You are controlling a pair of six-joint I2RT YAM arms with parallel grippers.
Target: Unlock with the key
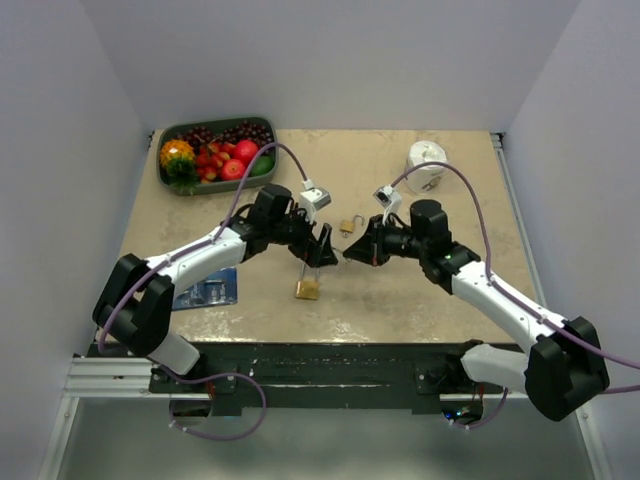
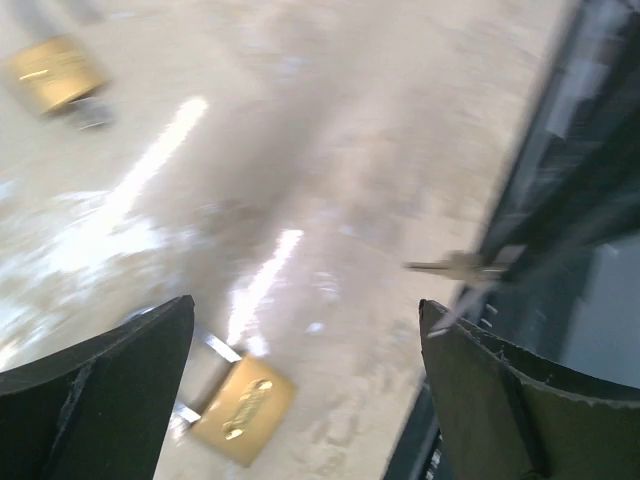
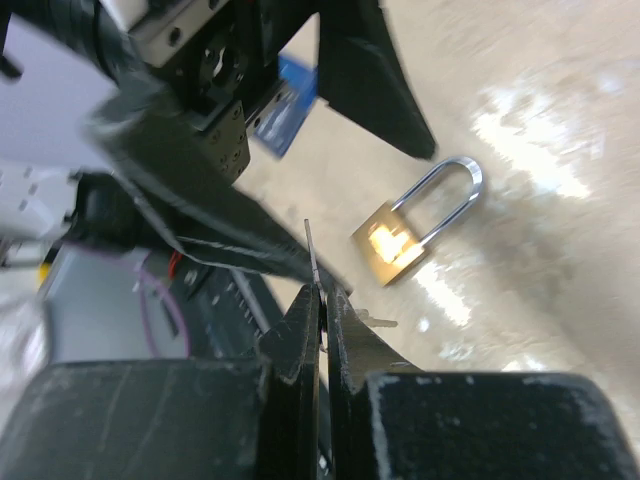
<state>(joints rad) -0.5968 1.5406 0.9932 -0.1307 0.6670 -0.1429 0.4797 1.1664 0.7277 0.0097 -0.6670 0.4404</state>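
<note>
My left gripper should move down and back next, turning to close across the larger padlock's brass body [image 1: 307,290] [image 2: 245,408], because that body lies below my gripper's fingers and slanted to them.
The key [image 3: 310,252], a thin silvery blade, sticks out of my right gripper [image 3: 322,290], which is shut on it. In the left wrist view the key [image 2: 455,265] points in from the right, level with my left gripper [image 2: 305,305]. That gripper's jaws stand wide open with nothing between them. A brass padlock [image 2: 240,405] lies on the table just beyond the left finger [image 2: 110,390], and its steel shackle [image 3: 450,200] looks closed. From above, the left gripper [image 1: 322,250] and the right gripper [image 1: 348,254] nearly meet over mid-table, with the padlock [image 1: 307,290] just in front of them.
A second, smaller brass padlock [image 1: 347,226] lies just behind the grippers. A tray of fruit [image 1: 166,178] stands at the back left and a white object [image 1: 428,165] at the back right. A blue card [image 1: 208,290] lies at the front left. The table's dark front edge [image 1: 330,355] is close by.
</note>
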